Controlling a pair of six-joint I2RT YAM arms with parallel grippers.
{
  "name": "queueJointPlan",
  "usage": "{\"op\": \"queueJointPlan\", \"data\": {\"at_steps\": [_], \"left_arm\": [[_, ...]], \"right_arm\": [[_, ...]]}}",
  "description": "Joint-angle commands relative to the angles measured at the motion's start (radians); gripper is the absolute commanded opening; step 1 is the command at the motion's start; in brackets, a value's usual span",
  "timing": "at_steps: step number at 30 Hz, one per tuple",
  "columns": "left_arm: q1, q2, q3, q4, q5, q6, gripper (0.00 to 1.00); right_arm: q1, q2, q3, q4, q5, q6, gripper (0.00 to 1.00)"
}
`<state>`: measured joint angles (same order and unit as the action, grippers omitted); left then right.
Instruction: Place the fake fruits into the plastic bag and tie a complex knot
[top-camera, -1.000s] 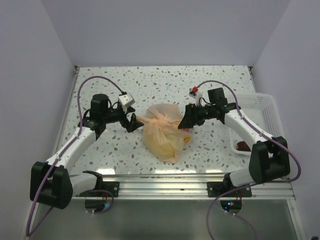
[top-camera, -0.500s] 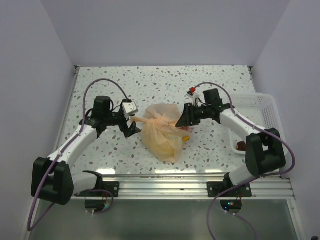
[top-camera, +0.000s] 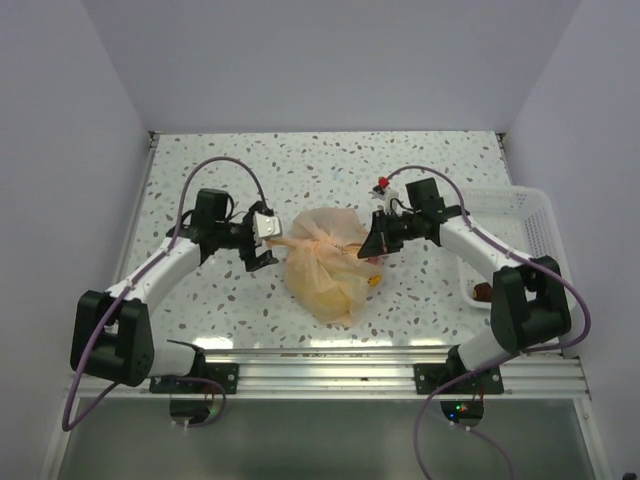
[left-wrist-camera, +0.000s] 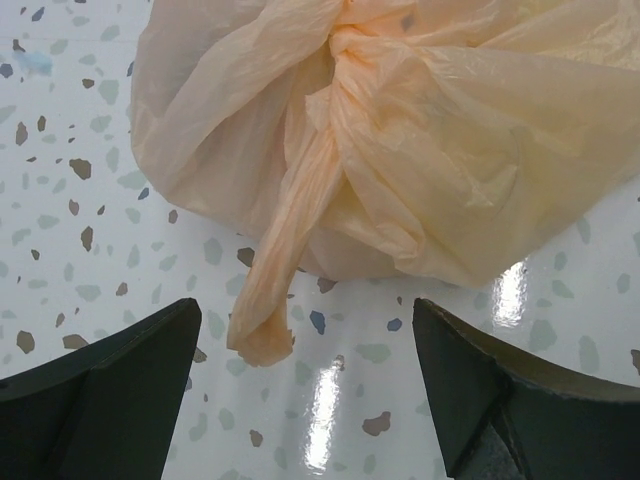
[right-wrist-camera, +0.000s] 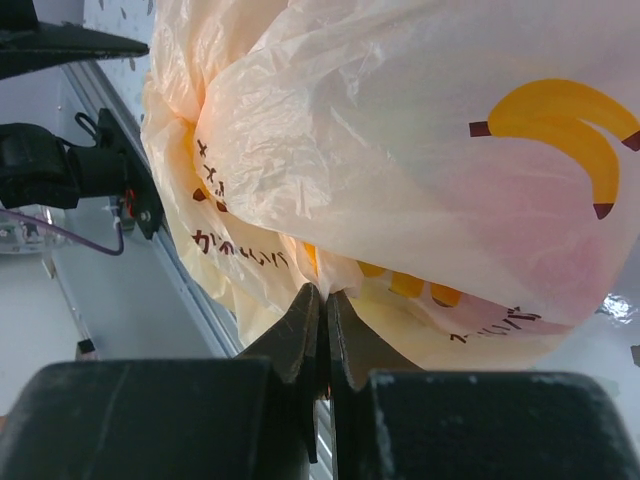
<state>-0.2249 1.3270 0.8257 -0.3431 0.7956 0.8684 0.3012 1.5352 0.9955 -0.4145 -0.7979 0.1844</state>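
Observation:
My left gripper is open, and only the tail's tip reaches between its fingers. So it will move a little toward the knot (left-wrist-camera: 345, 45) next and close on the loose handle tail just past that tip.
The plastic bag (top-camera: 325, 268), pale orange and crinkly, lies bulging in the middle of the table. Its handles are twisted into a knot (left-wrist-camera: 345, 45), and one loose handle tail (left-wrist-camera: 265, 320) trails toward my left gripper. The left gripper (left-wrist-camera: 305, 375) is open, its fingers either side of the tail's end and not touching it. My right gripper (right-wrist-camera: 323, 295) is shut on a fold of the plastic bag (right-wrist-camera: 400, 150) at its right side. The fake fruits show only as faint yellow and red shapes (top-camera: 372, 278) through the plastic.
A white perforated basket (top-camera: 530, 215) stands at the right edge with a dark maroon piece (top-camera: 485, 292) in it. The aluminium rail (top-camera: 320, 372) runs along the near edge. Walls close in the table on the left, back and right.
My right gripper has closed on the bag's right side. The left gripper has swung in closer to the handle tail, still open.

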Motion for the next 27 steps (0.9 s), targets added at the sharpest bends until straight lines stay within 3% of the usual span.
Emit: {"op": "queueJointPlan", "data": {"at_steps": [1, 5, 9, 11, 12, 14, 22, 27], "left_arm": [[-0.001, 0.046, 0.067, 0.016, 0.039, 0.127, 0.91], [-0.023, 0.095, 0.084, 0.061, 0.036, 0.132, 0.86], [-0.059, 0.142, 0.096, 0.064, 0.027, 0.138, 0.70], [-0.060, 0.161, 0.089, 0.081, 0.018, 0.111, 0.47], [-0.057, 0.163, 0.070, 0.132, -0.008, 0.083, 0.20], [-0.042, 0.156, 0.053, 0.176, -0.030, 0.016, 0.02], [0.038, 0.118, -0.014, 0.119, -0.116, 0.057, 0.00], [0.073, 0.100, -0.045, 0.089, -0.136, 0.093, 0.00]], "right_arm": [[0.006, -0.049, 0.061, -0.076, 0.029, -0.098, 0.00], [0.004, -0.055, 0.075, -0.105, 0.034, -0.146, 0.00], [0.006, -0.072, 0.091, -0.124, 0.043, -0.175, 0.00], [0.006, -0.093, 0.095, -0.130, 0.055, -0.180, 0.00], [0.006, -0.099, 0.098, -0.136, 0.060, -0.209, 0.00], [0.000, -0.125, 0.104, -0.155, 0.077, -0.221, 0.00], [-0.178, -0.237, 0.092, -0.130, 0.072, -0.160, 0.00], [-0.250, -0.253, 0.081, -0.127, 0.175, -0.155, 0.00]]}}
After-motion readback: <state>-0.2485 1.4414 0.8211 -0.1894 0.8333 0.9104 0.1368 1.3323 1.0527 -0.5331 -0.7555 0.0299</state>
